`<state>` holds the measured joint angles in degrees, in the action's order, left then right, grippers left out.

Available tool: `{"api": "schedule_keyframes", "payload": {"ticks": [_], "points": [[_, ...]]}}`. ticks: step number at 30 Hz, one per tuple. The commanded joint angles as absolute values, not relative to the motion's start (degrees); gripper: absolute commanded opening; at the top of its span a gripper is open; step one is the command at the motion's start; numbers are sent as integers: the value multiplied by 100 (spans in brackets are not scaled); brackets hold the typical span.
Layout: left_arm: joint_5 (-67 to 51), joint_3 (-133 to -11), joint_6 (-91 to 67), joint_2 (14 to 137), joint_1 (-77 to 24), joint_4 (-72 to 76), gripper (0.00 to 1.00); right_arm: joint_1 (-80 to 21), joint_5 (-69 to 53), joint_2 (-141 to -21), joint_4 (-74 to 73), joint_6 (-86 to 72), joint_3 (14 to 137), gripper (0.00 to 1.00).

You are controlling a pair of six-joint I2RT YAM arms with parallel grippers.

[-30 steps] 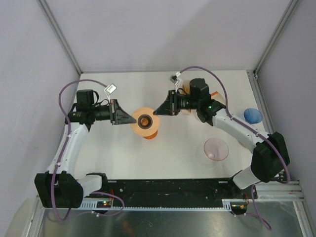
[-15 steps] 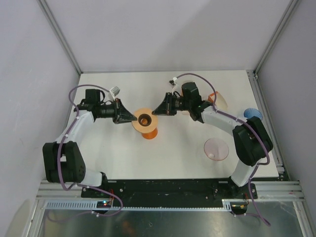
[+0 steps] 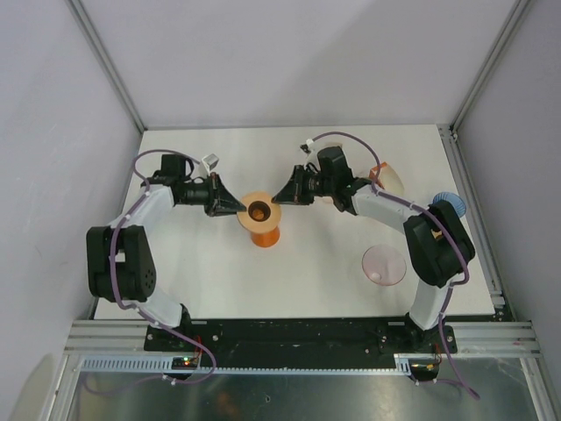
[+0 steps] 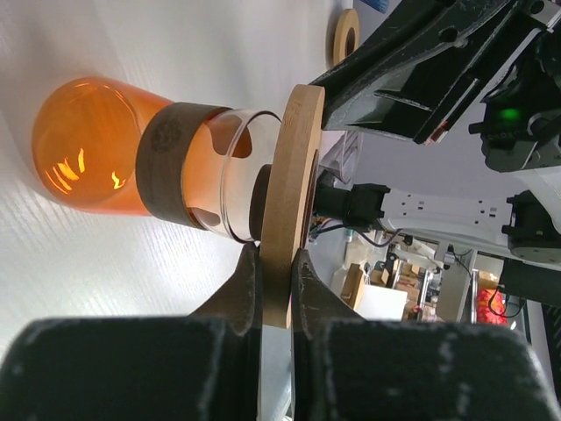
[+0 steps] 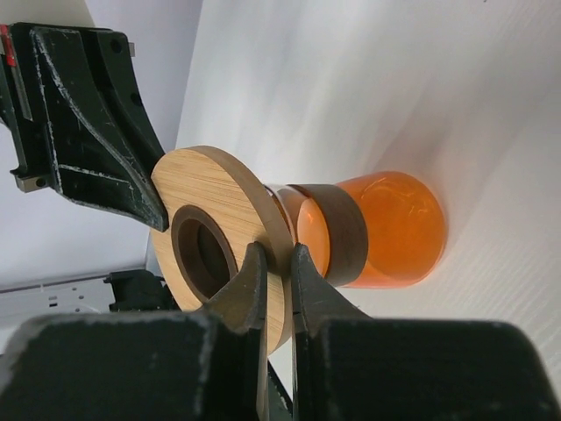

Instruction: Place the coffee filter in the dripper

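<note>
The carafe stands beneath the ring, so my left gripper will next move slightly outward with the ring kept on the carafe's opening (image 3: 259, 213) (image 4: 257, 178), and then release the ring's pinched edge.
A wooden ring (image 3: 259, 211) sits flat at the mouth of an orange glass carafe (image 3: 266, 235) in the middle of the table. My left gripper (image 3: 238, 210) is shut on the ring's left edge (image 4: 289, 202). My right gripper (image 3: 279, 200) is shut on its right edge (image 5: 219, 237). In both wrist views the fingers pinch the ring's rim, with the carafe (image 4: 96, 149) (image 5: 386, 228) just behind it. A pink glass cone, the dripper (image 3: 384, 265), lies at the right front, apart from both grippers. A pale beige piece that looks like the coffee filter (image 3: 392, 180) lies behind my right arm, partly hidden.
A blue fluted cone (image 3: 450, 204) lies near the table's right edge by my right arm's elbow. In the left wrist view a second small wooden ring (image 4: 348, 35) lies on the table beyond the carafe. Grey walls enclose the table on three sides.
The wooden ring has come down onto the carafe's mouth, held by both grippers throughout. Both arms have swung their elbows in and reach further back.
</note>
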<state>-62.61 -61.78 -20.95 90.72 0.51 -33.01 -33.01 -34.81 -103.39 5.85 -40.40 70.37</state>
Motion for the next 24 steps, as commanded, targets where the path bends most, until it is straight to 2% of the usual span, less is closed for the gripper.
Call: {"api": "schedule_keyframes", "payload": {"ticks": [1,16,18,21,24], "points": [[-4773,-6392,-1844,9313,53,-3133,0,-3388,-3414,-10371,486,-3968,7600,0],[-4795,-6517,-1602,9728,57,-3121,0,-3420,-3147,-10292,85,-3720,7793,0],[-4811,-6525,-1556,9782,102,-3127,0,-3413,-3083,-10261,41,-3659,7795,7],[-4776,-6545,-1487,9840,159,-3125,0,-3428,-2999,-10219,28,-3577,7796,25],[-4732,-6556,-1432,9878,174,-3123,0,-3448,-2945,-10214,-204,-3477,7826,36]]}}
